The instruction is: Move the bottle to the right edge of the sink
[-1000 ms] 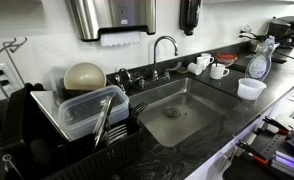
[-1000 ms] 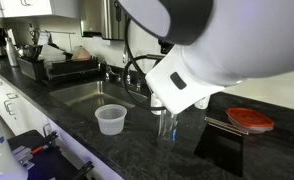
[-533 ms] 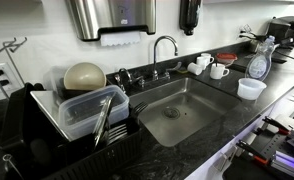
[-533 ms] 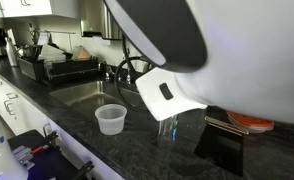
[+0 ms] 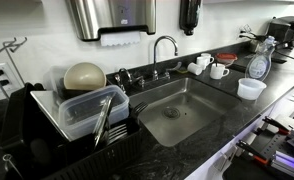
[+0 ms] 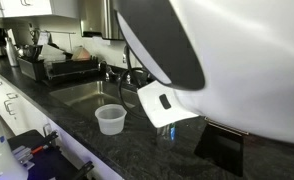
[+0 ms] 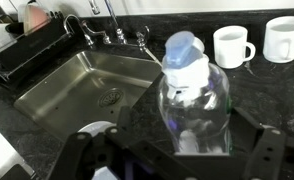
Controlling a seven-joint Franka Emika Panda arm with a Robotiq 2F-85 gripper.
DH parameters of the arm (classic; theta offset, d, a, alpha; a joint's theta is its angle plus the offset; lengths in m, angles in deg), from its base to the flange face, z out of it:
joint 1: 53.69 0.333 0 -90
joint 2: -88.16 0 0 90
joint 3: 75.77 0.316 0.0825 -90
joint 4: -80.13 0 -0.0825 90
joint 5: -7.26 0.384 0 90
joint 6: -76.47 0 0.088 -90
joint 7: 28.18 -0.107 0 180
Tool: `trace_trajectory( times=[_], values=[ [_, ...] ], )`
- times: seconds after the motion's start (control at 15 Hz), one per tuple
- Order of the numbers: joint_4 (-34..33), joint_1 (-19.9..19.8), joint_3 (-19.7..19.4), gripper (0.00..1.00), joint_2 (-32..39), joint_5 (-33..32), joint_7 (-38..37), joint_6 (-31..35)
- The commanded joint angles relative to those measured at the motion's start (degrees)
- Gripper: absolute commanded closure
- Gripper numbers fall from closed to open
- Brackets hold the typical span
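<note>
The bottle is in line with my open fingers, so next my gripper will go down and move outward around the bottle's clear body.
The clear, faintly bluish bottle stands upright on the black counter to the right of the sink. It also shows in both exterior views. In the wrist view my gripper is open, with one finger on each side of the bottle's body. I cannot tell whether the fingers touch it. In an exterior view the white arm hangs over the bottle and hides most of it. The steel sink with its chrome faucet shows in both exterior views.
A short translucent tub stands on the counter between bottle and sink. Two white mugs stand behind the bottle. A black dish rack with containers is on the sink's far side. A red lid lies by the wall.
The arm has moved further across an exterior view and covers more of it. The bottle, tub and mugs have not moved.
</note>
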Motion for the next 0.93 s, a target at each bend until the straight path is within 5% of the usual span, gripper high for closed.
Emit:
trace_trajectory(
  times=[0.0, 0.87],
  values=[
    [-1.46, 0.84, 0.33, 0.00, 2.08, -0.08, -0.36, 1.57],
    [-3.68, 2.92, 1.59, 0.00, 4.29, 2.01, -0.30, 6.84]
  ],
)
